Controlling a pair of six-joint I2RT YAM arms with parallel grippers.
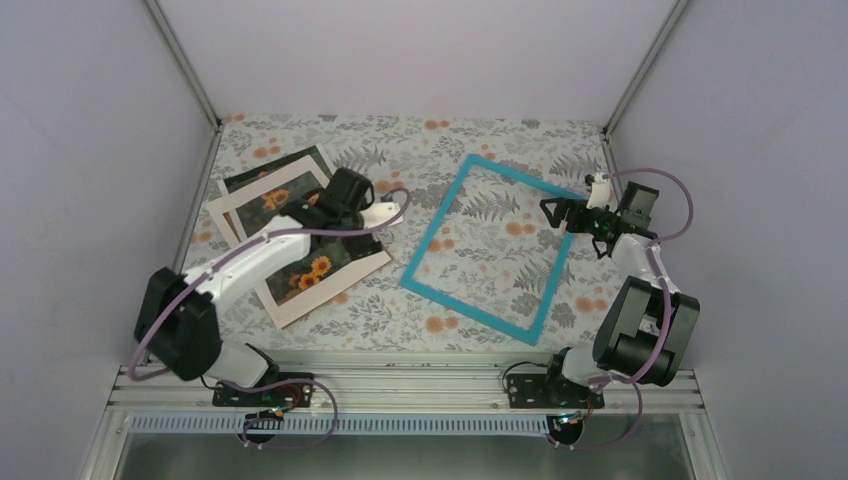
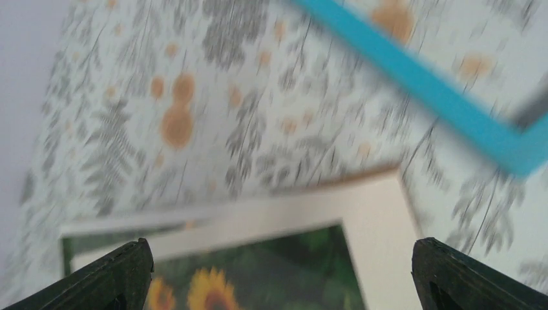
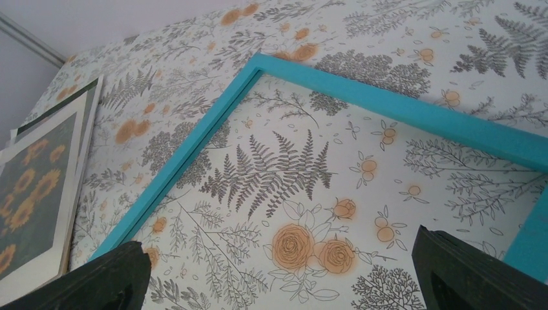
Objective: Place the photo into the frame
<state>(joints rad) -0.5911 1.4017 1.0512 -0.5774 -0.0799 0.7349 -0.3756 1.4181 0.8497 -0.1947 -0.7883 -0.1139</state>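
The teal frame (image 1: 437, 220) is lying crooked. My left gripper will turn and go down toward the right in the top view, onto the near bar's photo-side end (image 1: 426, 292).
The photo (image 1: 318, 267), sunflowers on dark green, lies at the left of the table under a white border sheet (image 1: 232, 205). A dark strip of print pokes out at the sheet's far edge. My left gripper (image 1: 312, 207) hangs open over this stack. In the left wrist view its jaws (image 2: 278, 271) stand wide above the photo (image 2: 258, 271) and the sheet's corner (image 2: 381, 219). The teal frame (image 1: 437, 220) lies flat in the middle with only tablecloth inside it. My right gripper (image 1: 553, 215) hovers open over the frame's right side; its wide jaws (image 3: 284, 271) hold nothing, above the frame (image 3: 388, 104).
A floral cloth (image 1: 400, 140) covers the table. Pale walls with metal corner posts (image 1: 185, 65) close in the left, back and right. A metal rail (image 1: 400, 390) carrying both arm bases runs along the near edge. The left arm's purple cable (image 1: 395, 205) loops toward the frame.
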